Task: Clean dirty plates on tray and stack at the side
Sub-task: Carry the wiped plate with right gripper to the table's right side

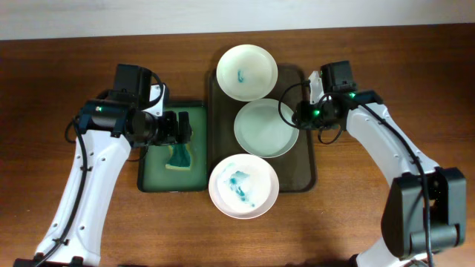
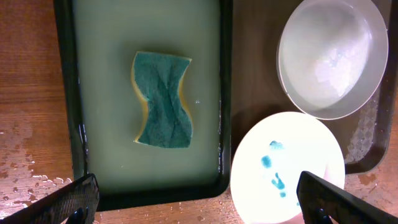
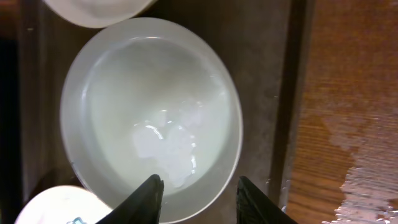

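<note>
I need to lower my right gripper next over the middle plate's rim (image 1: 297, 130) (image 3: 234, 164) and close there, since that rim is below my gripper, between its open fingers.
Three white plates lie on the brown tray (image 1: 297, 167). The far plate (image 1: 247, 72) has a small blue stain. The middle plate (image 1: 266, 127) is wet with no stain showing. The near plate (image 1: 243, 186) has blue smears. A green and yellow sponge (image 1: 179, 156) lies in the green tray (image 1: 159, 176). My left gripper (image 1: 182, 127) is open and empty above the sponge (image 2: 163, 99). My right gripper (image 1: 299, 115) is part open, and in the right wrist view its fingers (image 3: 202, 199) straddle the right rim of the middle plate (image 3: 152, 112).
The green tray (image 2: 106, 93) holds shallow water. Water drops lie on the wooden table (image 3: 348, 124) right of the brown tray and near the green tray's front edge (image 2: 25, 168). The stained near plate (image 2: 286, 168) overhangs the brown tray's front.
</note>
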